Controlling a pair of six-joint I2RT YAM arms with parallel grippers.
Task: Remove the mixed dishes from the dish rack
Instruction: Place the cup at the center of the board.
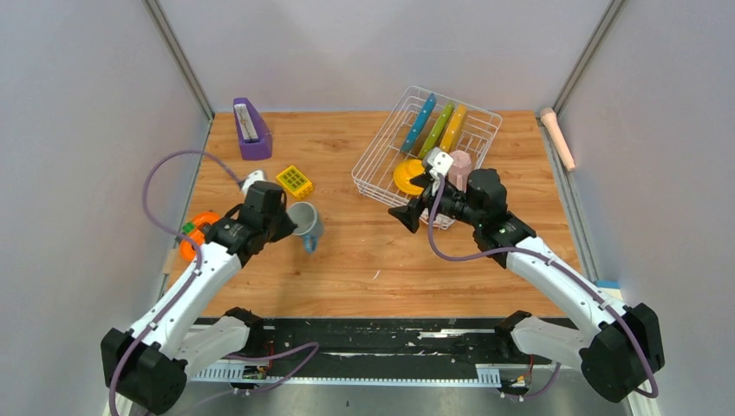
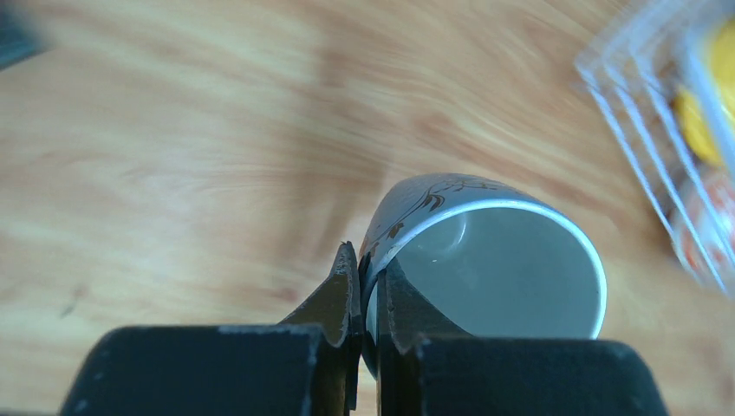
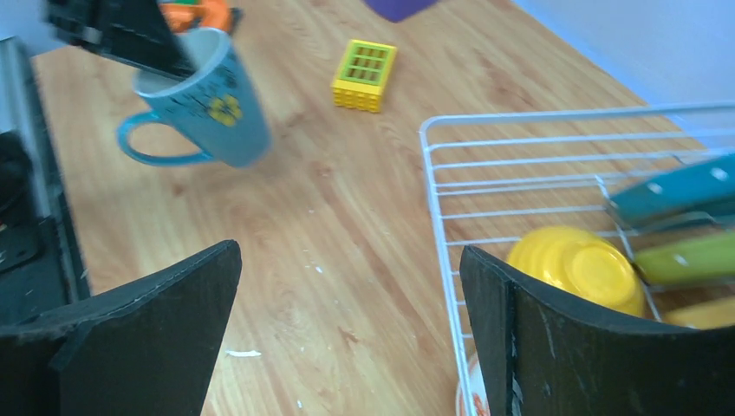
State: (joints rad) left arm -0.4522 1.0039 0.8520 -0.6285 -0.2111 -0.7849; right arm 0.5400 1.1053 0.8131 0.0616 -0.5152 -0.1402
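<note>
My left gripper will next move the blue cup (image 1: 305, 224) back and down beside the orange round gadget, because the cup is still hanging tilted above the wood.
My left gripper (image 1: 282, 221) (image 2: 368, 260) is shut on the rim of a blue cup (image 1: 305, 224) (image 2: 485, 260). The cup is tilted over the wood, left of the dish rack (image 1: 384, 130). It also shows in the right wrist view (image 3: 208, 108). The rack holds blue (image 1: 419, 123), green (image 1: 438, 130) and yellow (image 1: 453, 127) plates on edge. It also holds a yellow bowl (image 1: 407, 176) (image 3: 576, 264) and a pinkish cup (image 1: 460, 169). A sliver of the red-and-white bowl (image 3: 472, 390) shows at the rack's near corner. My right gripper (image 1: 414, 208) (image 3: 348, 253) is open and empty at the rack's near left rim (image 3: 555, 113).
A yellow grid block (image 1: 295, 181) (image 3: 365, 75) lies behind the blue cup. An orange round gadget (image 1: 198, 232) sits at the table's left edge. A purple wedge holder (image 1: 251, 130) stands at the back left. A pink cylinder (image 1: 557, 137) lies along the right wall.
</note>
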